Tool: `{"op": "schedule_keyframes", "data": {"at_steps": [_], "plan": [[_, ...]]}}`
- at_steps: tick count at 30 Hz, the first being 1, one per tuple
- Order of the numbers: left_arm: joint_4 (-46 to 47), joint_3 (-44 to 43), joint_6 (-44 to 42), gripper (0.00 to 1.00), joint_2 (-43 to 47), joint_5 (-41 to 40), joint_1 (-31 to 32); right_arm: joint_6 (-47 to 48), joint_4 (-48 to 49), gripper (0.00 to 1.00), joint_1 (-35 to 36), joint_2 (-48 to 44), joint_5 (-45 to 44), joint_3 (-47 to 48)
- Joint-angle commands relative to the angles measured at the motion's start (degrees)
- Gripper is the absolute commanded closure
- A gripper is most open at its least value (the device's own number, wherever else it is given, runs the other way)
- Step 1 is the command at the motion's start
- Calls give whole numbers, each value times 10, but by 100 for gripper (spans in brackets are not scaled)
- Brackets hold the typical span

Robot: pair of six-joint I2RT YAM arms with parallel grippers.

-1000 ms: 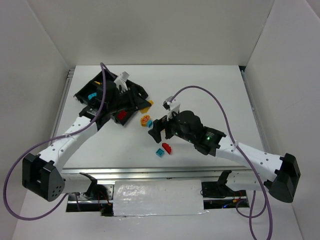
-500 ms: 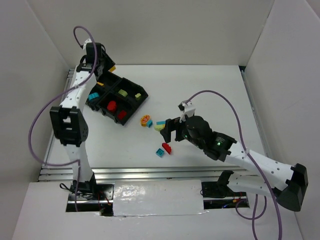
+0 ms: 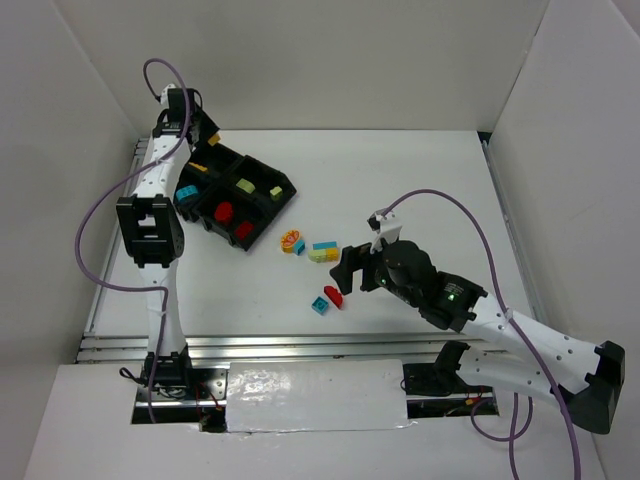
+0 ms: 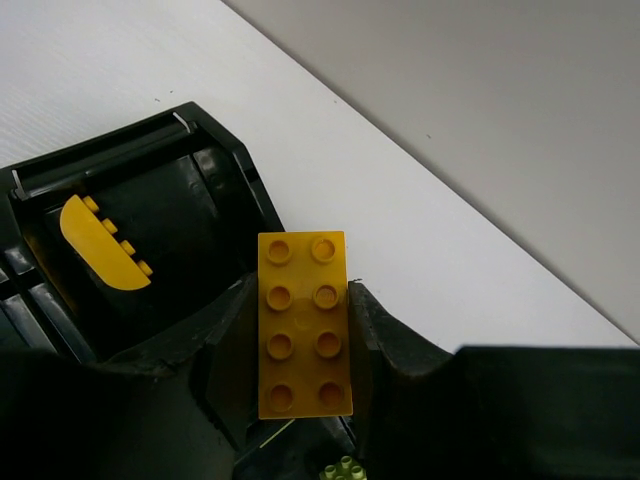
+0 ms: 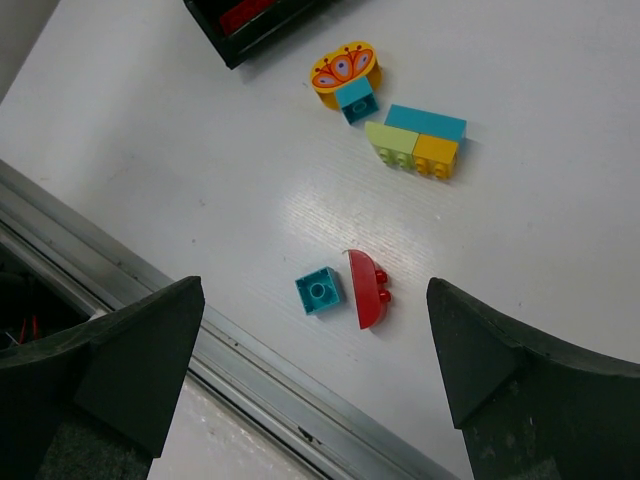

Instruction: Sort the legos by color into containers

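I will next move my right gripper down and to the left in the top view, around the red half-round brick (image 5: 368, 288). I will bring its fingers closer together because the teal brick sits close beside the red one.
My left gripper (image 3: 200, 133) hangs over the far left corner of the black tray (image 3: 283, 185) and is shut on a yellow two-by-four brick (image 4: 303, 322), held flat between the fingers (image 4: 232, 335). Below it a yellow half-round brick (image 4: 100, 245) lies in a compartment. The tray also holds teal (image 3: 187, 191), red (image 3: 224, 211) and pale green (image 3: 245, 185) bricks. My right gripper (image 3: 350, 268) is open and empty above a teal brick (image 5: 320, 291) and a red half-round brick (image 5: 368, 288). An orange patterned brick (image 5: 344, 68) and a teal-green-yellow cluster (image 5: 420, 140) lie farther out.
A metal rail (image 5: 250, 390) runs along the table's near edge, close to the teal and red bricks. White walls enclose the table on the left, back and right. A pale green brick (image 4: 345, 470) shows at the bottom of the left wrist view.
My left arm has swung from over the tray's middle to its far left corner. The yellow brick that was beside the tray's right edge has moved along in my left gripper. My right gripper has drawn back rightward and nearer.
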State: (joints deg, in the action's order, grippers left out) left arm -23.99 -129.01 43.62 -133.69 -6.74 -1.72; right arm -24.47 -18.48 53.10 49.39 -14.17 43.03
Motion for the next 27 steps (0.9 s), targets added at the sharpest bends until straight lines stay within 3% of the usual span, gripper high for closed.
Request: {"op": "schedule_keyframes", "data": {"at_steps": [1,2,3,4,6,11,12,16,18,22,25,27], "plan": [[27,-7,6,56,-8,12,-3,1,6,0,-1,-3,-2,3],[30,-1,8,49,-6,14,-4,2,7,0,0,1,-1,5],[30,9,9,29,-3,12,-5,3,7,0,1,4,-1,6],[33,16,3,24,0,10,-5,4,8,0,0,13,0,9],[40,33,-1,16,10,2,-7,5,7,0,0,21,0,13],[29,32,0,9,28,16,-15,6,13,0,0,30,1,11],[21,33,1,0,37,20,-15,5,16,0,0,37,1,11],[23,88,9,0,128,65,-12,-9,5,0,-9,104,-7,27],[41,172,7,1,223,95,5,-32,-28,0,-14,173,-40,62],[26,297,-27,0,386,25,100,-79,-64,0,-32,274,-73,113],[36,467,-27,0,543,6,157,-89,-64,0,-41,352,-74,146],[55,566,-17,0,620,36,176,-86,-75,1,-47,397,-88,171]]}}
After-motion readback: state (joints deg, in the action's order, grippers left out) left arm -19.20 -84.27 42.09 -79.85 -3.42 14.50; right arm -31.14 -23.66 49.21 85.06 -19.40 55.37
